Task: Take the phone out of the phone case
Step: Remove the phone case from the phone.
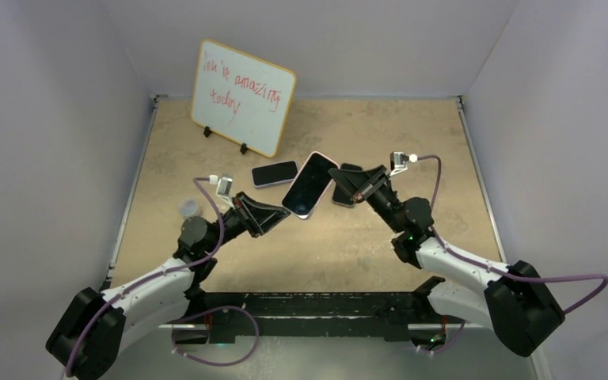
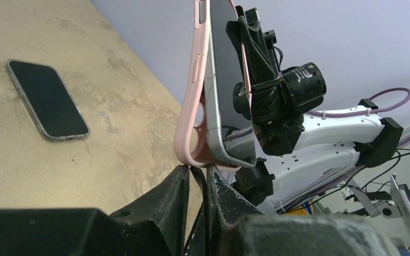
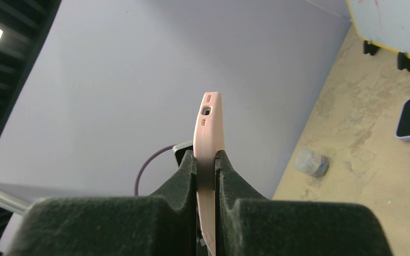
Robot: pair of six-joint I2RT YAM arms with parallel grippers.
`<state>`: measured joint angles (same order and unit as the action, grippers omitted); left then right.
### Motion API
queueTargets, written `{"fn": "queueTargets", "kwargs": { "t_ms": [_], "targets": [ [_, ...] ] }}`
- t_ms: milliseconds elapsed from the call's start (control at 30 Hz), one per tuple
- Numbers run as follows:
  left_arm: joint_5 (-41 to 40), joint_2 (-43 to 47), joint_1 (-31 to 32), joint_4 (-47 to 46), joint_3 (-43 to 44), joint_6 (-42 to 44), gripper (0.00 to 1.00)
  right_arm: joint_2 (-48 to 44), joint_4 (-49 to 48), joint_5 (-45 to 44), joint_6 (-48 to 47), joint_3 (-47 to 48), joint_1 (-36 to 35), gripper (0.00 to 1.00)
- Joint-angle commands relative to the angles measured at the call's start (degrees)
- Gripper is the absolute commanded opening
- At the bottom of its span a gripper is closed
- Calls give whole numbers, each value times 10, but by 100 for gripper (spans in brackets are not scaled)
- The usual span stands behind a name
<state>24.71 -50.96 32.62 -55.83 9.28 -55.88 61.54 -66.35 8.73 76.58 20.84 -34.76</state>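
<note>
Bare tabletop lies down and to the left in the top view, so my right gripper needs to bring the case [image 1: 321, 158] that way next and let go of it there.
A phone [image 1: 309, 184] in a pink phone case [image 1: 321, 158] hangs tilted in the air between my two grippers. My right gripper [image 1: 340, 184] is shut on the case's edge [image 3: 209, 117], the pink rim clamped between its pads [image 3: 205, 154]. In the left wrist view the phone's silver side [image 2: 213, 101] has lifted out of the case [image 2: 191, 106] at the lower corner. My left gripper [image 2: 197, 169] sits right under that corner, jaws almost together, tips just below the case's bottom rim.
A bare phone [image 1: 275, 172] lies on the table behind the left gripper. A dark phone [image 1: 347, 195] lies partly under the right gripper. A whiteboard [image 1: 242, 96] stands at the back. A small clear jar [image 1: 188, 209] sits near the left arm. Walls enclose the table.
</note>
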Motion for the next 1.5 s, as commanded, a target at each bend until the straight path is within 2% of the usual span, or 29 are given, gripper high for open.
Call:
{"fn": "queueTargets", "kwargs": {
  "t_ms": [0,200,333,433,700,933,1167,1333,1467],
  "targets": [
    [-17,-6,-6,5,34,40,16,5,-147,100,97,31,-14,0],
    [-53,21,-6,122,75,113,13,16,-178,110,113,37,-14,0],
    [-53,14,-6,137,97,115,14,21,-166,110,99,41,-14,0],
    [-50,3,-6,137,112,102,20,21,-135,113,72,43,-14,0],
    [-105,-3,-6,177,110,78,32,-6,45,76,-71,48,-14,0],
    [-128,-18,-7,170,82,67,40,32,57,78,-97,40,-13,0],
    [-113,-20,-6,154,65,113,48,63,121,54,-143,47,-13,0],
    [-111,-38,-5,185,66,166,50,100,153,47,-146,59,-13,0],
    [-101,-81,0,204,71,169,50,146,171,63,-156,77,-13,0]
  ]
}}
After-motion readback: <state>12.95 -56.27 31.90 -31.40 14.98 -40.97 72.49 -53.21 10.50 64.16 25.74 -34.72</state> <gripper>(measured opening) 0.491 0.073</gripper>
